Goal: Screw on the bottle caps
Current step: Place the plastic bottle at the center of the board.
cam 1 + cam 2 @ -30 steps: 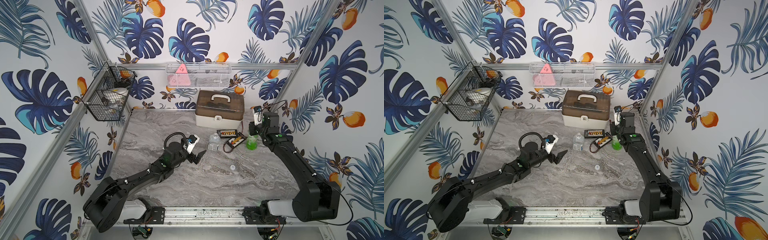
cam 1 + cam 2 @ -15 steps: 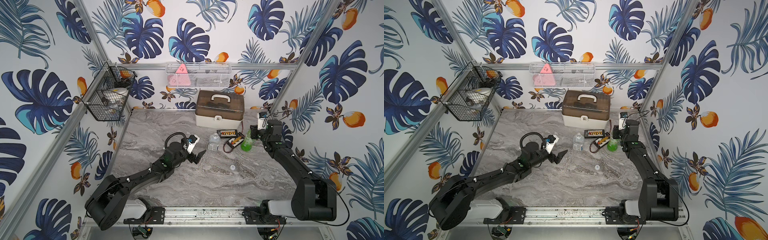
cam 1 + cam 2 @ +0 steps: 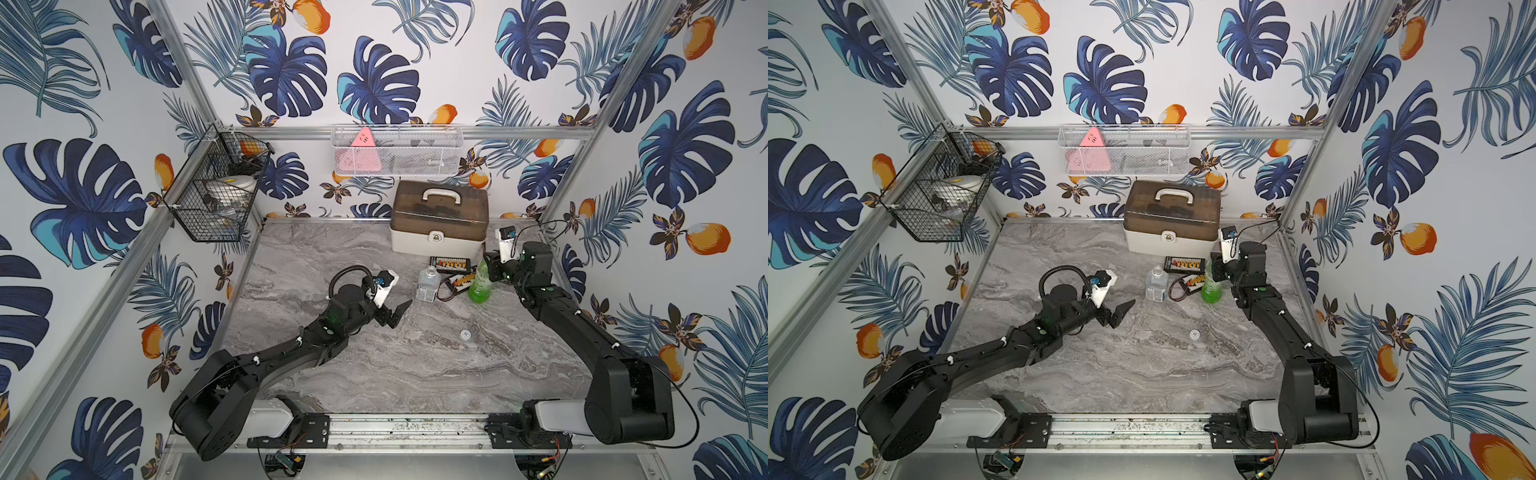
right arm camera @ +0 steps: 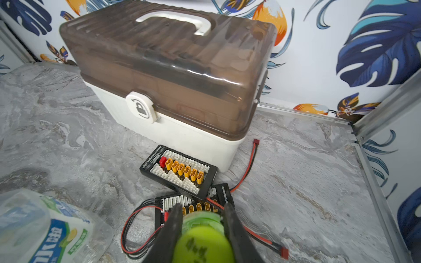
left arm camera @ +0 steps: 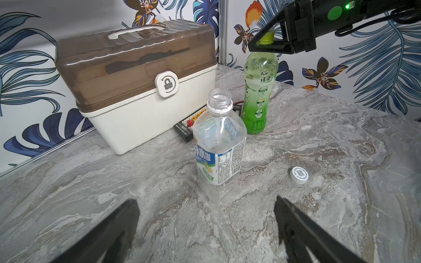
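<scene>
My right gripper should next shift slightly toward the clear bottle and open to let go of the cap between its fingers, because the cap is already on the green bottle's neck [image 3: 483,270] [image 4: 201,220].
The green bottle [image 3: 480,286] [image 3: 1212,289] [image 5: 259,91] stands upright at the back right of the table. The yellow-green cap [image 5: 267,37] [image 4: 202,246] sits on its neck. My right gripper [image 3: 488,266] [image 4: 203,208] is shut on that cap from the side. To its left, the clear bottle [image 3: 427,284] [image 3: 1156,284] [image 5: 218,145] stands with an open mouth. A whitish cap [image 3: 465,333] [image 3: 1195,333] [image 5: 299,174] lies on the table in front of the bottles. My left gripper [image 3: 399,313] [image 5: 205,201] hovers open and empty, a short way before the clear bottle.
A brown-lidded storage box [image 3: 438,220] stands at the back wall. Two black charging boards [image 4: 180,173] with red and black wires lie between it and the bottles. A black wire basket [image 3: 216,195] and a white mesh one [image 3: 395,151] hang on the walls.
My right gripper has shifted a little left with the green bottle's top, and its wrist has turned. The left arm has stayed put.
</scene>
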Action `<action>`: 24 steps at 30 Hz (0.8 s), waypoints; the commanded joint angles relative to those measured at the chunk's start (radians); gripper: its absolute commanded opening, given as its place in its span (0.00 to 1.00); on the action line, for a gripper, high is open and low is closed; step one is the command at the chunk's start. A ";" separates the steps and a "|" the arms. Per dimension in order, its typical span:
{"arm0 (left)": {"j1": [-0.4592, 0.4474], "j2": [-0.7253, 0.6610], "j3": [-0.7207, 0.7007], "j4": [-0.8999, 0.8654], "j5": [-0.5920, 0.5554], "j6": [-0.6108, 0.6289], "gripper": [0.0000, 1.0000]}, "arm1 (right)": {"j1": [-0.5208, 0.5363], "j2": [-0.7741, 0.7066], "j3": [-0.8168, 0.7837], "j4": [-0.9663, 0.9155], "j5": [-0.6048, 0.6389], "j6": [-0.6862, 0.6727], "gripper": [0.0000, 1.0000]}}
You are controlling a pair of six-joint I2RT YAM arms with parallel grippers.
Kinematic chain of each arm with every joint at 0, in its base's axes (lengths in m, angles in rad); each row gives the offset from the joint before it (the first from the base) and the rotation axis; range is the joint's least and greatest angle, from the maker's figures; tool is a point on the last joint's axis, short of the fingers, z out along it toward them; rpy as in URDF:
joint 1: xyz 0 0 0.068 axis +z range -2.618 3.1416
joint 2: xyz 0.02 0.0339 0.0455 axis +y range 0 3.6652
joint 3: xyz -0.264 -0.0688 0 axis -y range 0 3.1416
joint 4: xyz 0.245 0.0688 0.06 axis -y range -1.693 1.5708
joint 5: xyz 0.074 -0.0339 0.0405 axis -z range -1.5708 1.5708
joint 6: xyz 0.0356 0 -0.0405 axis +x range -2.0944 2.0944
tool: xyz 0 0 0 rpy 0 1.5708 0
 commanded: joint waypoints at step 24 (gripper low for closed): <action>0.002 -0.015 -0.001 0.048 0.021 0.019 0.99 | 0.013 -0.061 -0.065 0.020 0.017 0.039 0.57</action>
